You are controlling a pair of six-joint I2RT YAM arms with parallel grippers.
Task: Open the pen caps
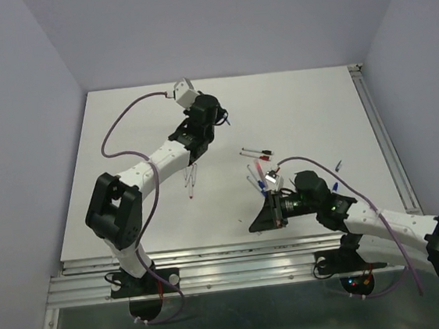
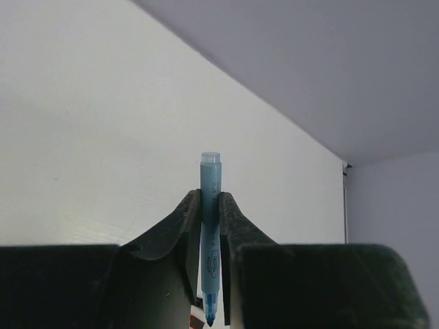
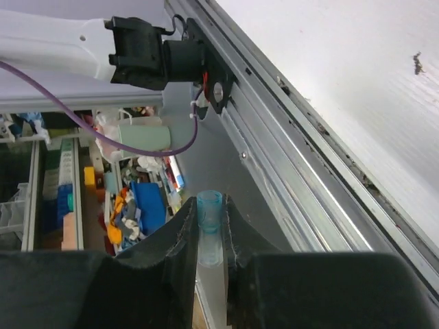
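My right gripper swings outward from the rail next, turns downward and lowers toward the tabletop beside the loose pens to release the cap, since the pen is uncapped.
My left gripper (image 1: 216, 118) (image 2: 210, 200) is shut on a blue pen barrel (image 2: 210, 233), raised over the far middle of the table. The pen stands between the fingers with its uncapped tip (image 2: 210, 318) showing at the bottom. My right gripper (image 1: 255, 223) (image 3: 209, 203) is shut on a short translucent blue pen cap (image 3: 209, 226), held over the table's near edge. Two tiny pieces, one dark (image 1: 338, 166) and one blue (image 1: 335, 187), lie on the table at the right; they look like caps.
Several loose pens (image 1: 256, 150) lie mid-table near my right wrist, and more (image 1: 191, 180) lie under my left arm. The aluminium rail (image 3: 329, 171) runs along the table's near edge. Cluttered shelves (image 3: 130, 205) show below it.
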